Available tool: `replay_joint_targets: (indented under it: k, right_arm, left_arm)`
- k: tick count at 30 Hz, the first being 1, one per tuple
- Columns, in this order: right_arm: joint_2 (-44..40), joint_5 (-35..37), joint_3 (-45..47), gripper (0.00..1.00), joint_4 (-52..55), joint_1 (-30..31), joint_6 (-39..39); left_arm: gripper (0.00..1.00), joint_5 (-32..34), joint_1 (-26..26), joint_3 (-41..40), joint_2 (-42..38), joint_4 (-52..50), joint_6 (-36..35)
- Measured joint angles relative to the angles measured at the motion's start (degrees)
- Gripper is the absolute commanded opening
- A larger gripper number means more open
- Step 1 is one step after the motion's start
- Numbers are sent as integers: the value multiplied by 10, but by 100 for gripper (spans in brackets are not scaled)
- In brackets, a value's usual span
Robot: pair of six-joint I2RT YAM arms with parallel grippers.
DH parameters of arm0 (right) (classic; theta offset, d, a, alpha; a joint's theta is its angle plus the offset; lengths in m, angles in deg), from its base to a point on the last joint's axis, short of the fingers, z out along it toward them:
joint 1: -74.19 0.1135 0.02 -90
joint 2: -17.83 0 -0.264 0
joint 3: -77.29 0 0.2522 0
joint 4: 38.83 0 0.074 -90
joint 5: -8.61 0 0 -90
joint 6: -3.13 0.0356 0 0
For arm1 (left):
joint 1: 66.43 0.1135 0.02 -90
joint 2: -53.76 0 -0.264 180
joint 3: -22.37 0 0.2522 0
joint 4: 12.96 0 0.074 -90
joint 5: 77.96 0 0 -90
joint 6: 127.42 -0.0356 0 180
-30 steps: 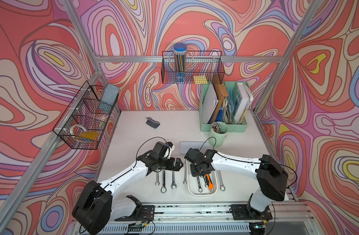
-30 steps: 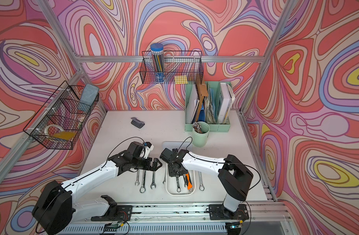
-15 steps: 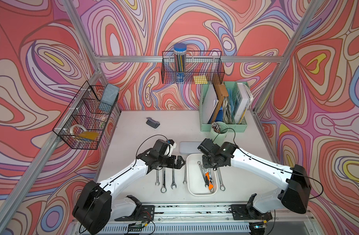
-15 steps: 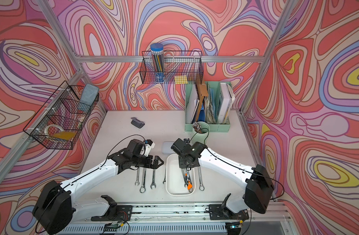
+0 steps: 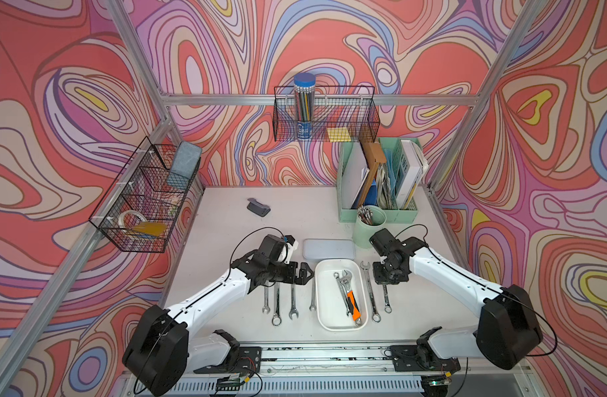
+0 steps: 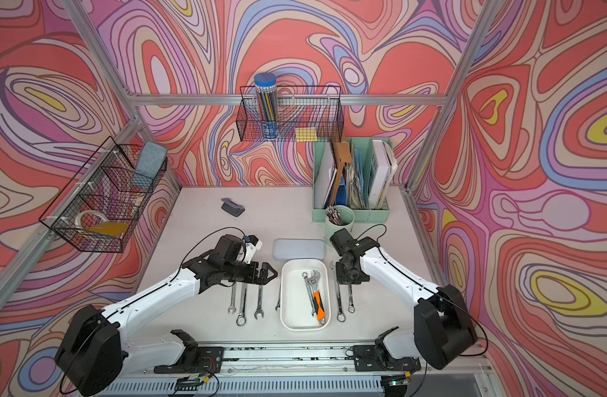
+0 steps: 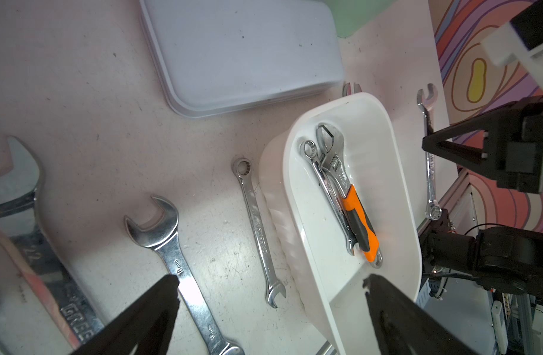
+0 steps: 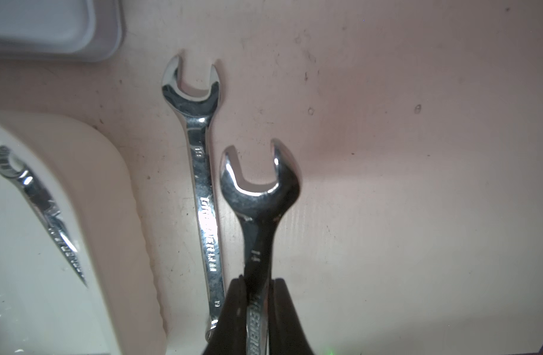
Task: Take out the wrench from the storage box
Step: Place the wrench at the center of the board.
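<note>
The table (image 5: 381,297) (image 8: 285,248) beside the lying wrench is bare and clear of other tools, so the robot's right gripper will next go down there and release the open-end wrench's handle.
The storage box (image 5: 321,302) is a shallow white tray near the table's front edge. An orange-handled adjustable wrench (image 5: 351,298) and a slim silver wrench (image 7: 328,190) lie inside it. My right gripper (image 5: 386,275) is just right of the box, shut on the shank of a silver open-end wrench (image 8: 258,190). That wrench hangs low beside another wrench (image 8: 204,190) lying on the table. My left gripper (image 5: 307,271) stands open by the box's far left corner with nothing between its fingers (image 7: 165,292).
Several wrenches (image 5: 277,302) lie in a row left of the box. A flat pale lidded case (image 5: 329,248) sits just behind it. A mint cup (image 5: 369,223) and file holder (image 5: 377,178) stand back right, and a small grey object (image 5: 258,207) lies back left.
My right arm has swung from over the box to its right side, carrying the silver wrench out with it. The left gripper has barely moved and stays open.
</note>
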Motion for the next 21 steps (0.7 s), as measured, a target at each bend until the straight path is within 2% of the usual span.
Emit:
replay_joint_targets:
  k: [14, 18, 21]
  right_arm:
    - [125, -33, -6, 9, -53, -45, -33]
    - [141, -35, -10, 12, -50, -49, -35]
    - [144, -36, -13, 19, -50, -57, -35]
  left_arm:
    - [99, 5, 0, 0, 0, -6, 2]
    - [99, 6, 0, 2, 2, -6, 2]
    - [99, 6, 0, 5, 5, -7, 2]
